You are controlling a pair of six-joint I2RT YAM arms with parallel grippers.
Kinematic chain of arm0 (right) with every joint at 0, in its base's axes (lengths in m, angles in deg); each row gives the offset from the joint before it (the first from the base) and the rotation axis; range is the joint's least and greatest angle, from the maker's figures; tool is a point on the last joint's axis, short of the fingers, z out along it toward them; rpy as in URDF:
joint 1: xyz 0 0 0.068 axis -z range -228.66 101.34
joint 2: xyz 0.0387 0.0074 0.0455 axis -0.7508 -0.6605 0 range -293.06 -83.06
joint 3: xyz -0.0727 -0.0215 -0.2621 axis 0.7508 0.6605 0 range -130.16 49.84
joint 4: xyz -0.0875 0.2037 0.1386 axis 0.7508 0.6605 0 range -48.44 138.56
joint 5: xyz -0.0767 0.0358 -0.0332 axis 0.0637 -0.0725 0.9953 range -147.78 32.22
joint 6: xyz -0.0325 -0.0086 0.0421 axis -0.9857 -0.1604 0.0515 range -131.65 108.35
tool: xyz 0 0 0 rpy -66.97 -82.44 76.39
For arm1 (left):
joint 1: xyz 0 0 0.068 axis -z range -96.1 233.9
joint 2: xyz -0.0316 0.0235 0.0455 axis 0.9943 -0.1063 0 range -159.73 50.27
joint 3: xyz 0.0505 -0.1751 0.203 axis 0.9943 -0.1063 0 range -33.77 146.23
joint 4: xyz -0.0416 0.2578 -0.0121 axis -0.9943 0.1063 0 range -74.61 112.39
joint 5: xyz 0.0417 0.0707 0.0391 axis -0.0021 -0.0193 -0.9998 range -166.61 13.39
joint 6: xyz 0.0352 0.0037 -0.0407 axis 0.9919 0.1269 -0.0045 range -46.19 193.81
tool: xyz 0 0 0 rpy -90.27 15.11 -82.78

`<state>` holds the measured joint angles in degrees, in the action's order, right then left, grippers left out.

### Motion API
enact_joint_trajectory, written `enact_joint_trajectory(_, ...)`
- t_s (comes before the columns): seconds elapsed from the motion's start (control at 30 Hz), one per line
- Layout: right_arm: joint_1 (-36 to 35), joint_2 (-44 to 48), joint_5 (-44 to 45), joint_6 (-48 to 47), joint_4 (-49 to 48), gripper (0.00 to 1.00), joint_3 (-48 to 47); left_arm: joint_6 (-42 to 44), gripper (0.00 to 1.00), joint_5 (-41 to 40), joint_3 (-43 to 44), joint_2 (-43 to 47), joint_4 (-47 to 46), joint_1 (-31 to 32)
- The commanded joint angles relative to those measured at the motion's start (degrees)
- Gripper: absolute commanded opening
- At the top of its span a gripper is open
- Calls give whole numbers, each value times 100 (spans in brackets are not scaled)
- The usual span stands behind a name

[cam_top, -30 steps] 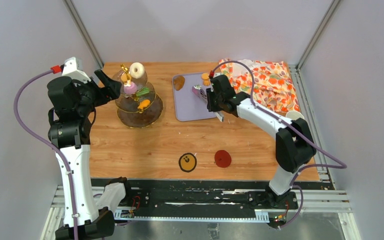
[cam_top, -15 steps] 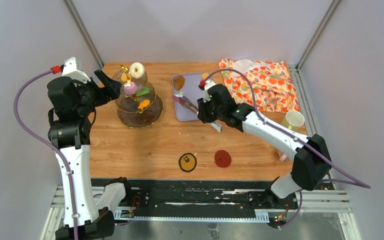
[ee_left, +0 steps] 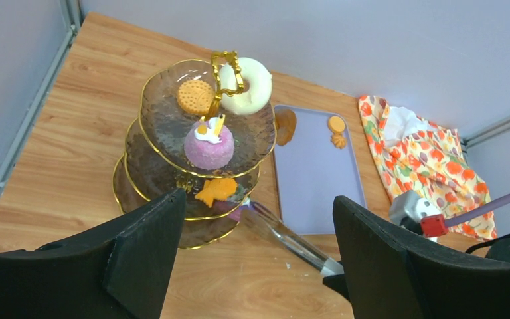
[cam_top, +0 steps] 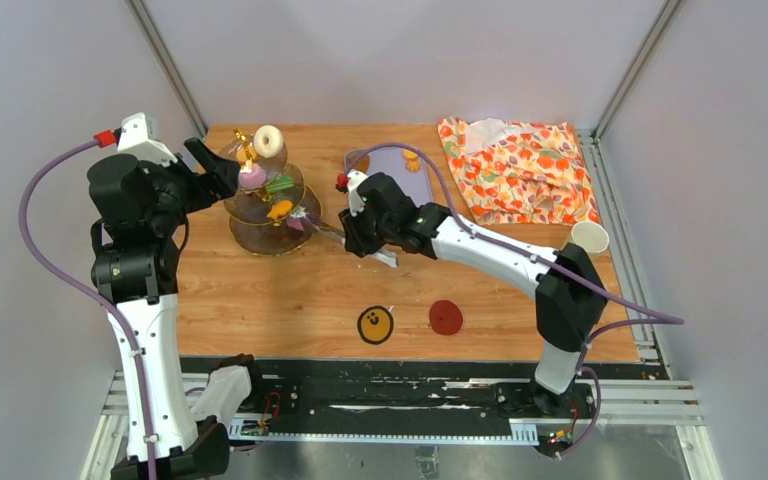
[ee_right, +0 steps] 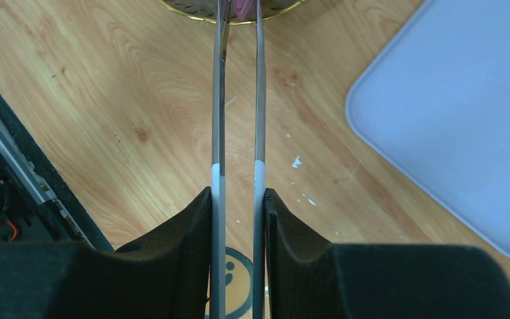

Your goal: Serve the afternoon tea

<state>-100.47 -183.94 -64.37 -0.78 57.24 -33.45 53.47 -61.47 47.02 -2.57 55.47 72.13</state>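
The robot's right gripper should move toward the stand, with the tongs over the stand's bottom plate (cam_top: 265, 237) (ee_right: 196, 6), and close, since that plate lies to the gripper's left in the top view.
The three-tier glass stand (cam_top: 256, 232) (ee_left: 151, 106) with a gold handle stands at the back left. It carries a white donut (ee_left: 253, 84), an orange biscuit (ee_left: 194, 96), a purple cake (ee_left: 208, 146) and an orange fish-shaped biscuit (ee_left: 217, 191). My left gripper (cam_top: 214, 168) (ee_left: 259, 206) hovers open just left of the stand, holding nothing. My right gripper (cam_top: 358, 238) (ee_right: 238, 199) is shut on the metal tongs (cam_top: 325, 230) (ee_right: 220, 100). The tongs' tips pinch a purple pastry (cam_top: 298, 222) (ee_right: 242, 6) at the stand's lower rim. A cream mug (cam_top: 590, 237) stands at the right edge.
The lilac tray (cam_top: 405, 185) (ee_left: 315, 173) behind my right arm holds orange pastries (ee_left: 336, 124). A flowered cloth (cam_top: 520, 170) lies at the back right. A yellow smiley coaster (cam_top: 375, 324) and a red coaster (cam_top: 446, 317) lie near the front edge.
My right arm has swung left from the lilac tray to the stand, carrying the purple pastry in the tongs. The left arm has barely moved.
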Motion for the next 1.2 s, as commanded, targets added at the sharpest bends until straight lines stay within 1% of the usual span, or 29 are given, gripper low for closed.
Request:
enact_joint_trajectory(0.0, -212, -236, -273, -47, -127, 1, -462, 54, 86, -41, 134, 47, 41, 34)
enact_joint_trajectory(0.23, -283, -656, -377, 32, -144, 1, -814, 43, 86, -54, 131, 22, 35, 33)
enact_joint_trajectory(0.57, -312, -1460, -586, 459, -278, 0, -1432, 63, 86, -101, 137, 28, 49, 34)
enact_joint_trajectory(1.1, -325, -2614, -508, 1522, -913, 0, -2492, 99, 86, -167, 74, 80, 90, 34)
enact_joint_trajectory(1.13, -321, -2673, -498, 1577, -945, 2, -2540, 98, 86, -166, 69, 81, 95, 34)
enact_joint_trajectory(1.17, -327, -2745, -505, 1614, -952, 6, -2600, 106, 86, -167, 73, 81, 90, 34)
